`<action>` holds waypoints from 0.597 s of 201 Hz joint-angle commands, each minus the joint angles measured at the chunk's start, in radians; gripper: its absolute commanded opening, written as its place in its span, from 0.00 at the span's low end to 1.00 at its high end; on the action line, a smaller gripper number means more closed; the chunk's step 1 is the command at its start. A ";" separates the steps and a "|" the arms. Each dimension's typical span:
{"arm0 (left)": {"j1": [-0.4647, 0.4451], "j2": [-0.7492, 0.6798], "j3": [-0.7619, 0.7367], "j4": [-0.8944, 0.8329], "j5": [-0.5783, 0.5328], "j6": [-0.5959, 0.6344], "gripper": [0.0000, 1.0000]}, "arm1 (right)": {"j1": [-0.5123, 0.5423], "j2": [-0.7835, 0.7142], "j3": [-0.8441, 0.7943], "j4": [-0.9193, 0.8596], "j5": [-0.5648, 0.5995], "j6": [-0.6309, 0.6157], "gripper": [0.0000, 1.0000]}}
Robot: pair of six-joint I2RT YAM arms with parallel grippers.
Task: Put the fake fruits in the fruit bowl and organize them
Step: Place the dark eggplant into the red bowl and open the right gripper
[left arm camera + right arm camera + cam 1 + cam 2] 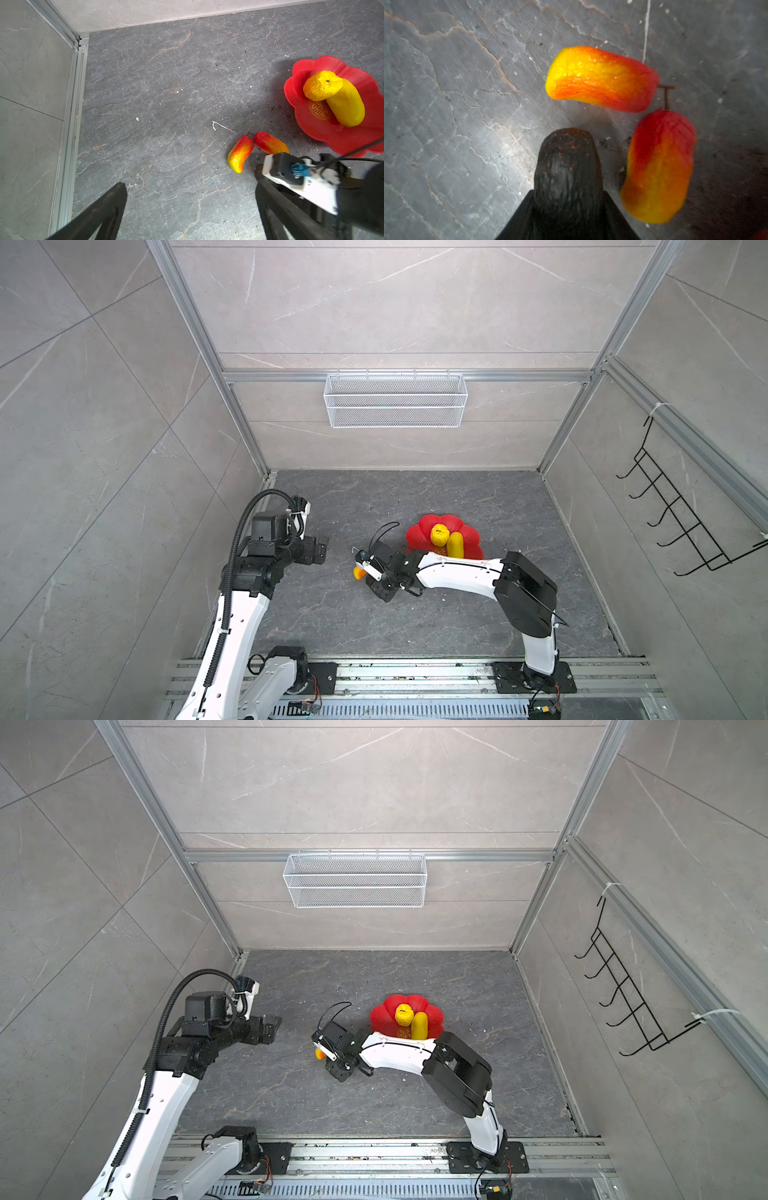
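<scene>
The bowl lies outward of my right gripper, which should lift, move outward and lower to release onto the bare red beside the elongated yellow fruit [456, 546].
The fruit bowl [419, 531] [380, 1017] [332, 135] is a red flower-shaped dish lying right of the floor's middle. In it lie a round yellow fruit [439, 534] [321, 85] and an elongated yellow fruit [456, 546] [347, 104]. Two red-orange-yellow fruits [600, 79] [658, 166] rest on the floor just left of the bowl, stems touching. My right gripper [368, 569] [568, 195] hangs low beside them, shut on the dark black oval fruit [566, 162]. In both top views only one oblong fruit [357, 572] [320, 1054] peeks out from under it. My left gripper [322, 549] [191, 207] stands open and holds nothing.
A white wire mesh basket [395, 400] hangs on the back wall. A black wire hook rack [673, 522] hangs on the right wall. Grey walls enclose the dark stone floor [457, 614], and an aluminium rail [415, 676] carrying both arm bases runs along the front.
</scene>
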 commanded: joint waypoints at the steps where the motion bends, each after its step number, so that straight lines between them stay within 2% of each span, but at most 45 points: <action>1: 0.008 0.013 0.014 0.019 -0.005 -0.005 1.00 | -0.018 -0.136 -0.020 0.000 0.046 -0.029 0.33; 34: 0.009 0.006 0.006 0.019 0.003 -0.001 1.00 | -0.120 -0.243 -0.080 0.016 0.085 -0.009 0.32; 76: 0.010 -0.015 0.003 0.022 0.004 -0.002 1.00 | -0.289 -0.293 -0.154 -0.004 0.148 0.062 0.32; 120: 0.010 -0.015 0.004 0.020 0.012 -0.002 1.00 | -0.338 -0.281 -0.198 0.003 0.166 0.095 0.32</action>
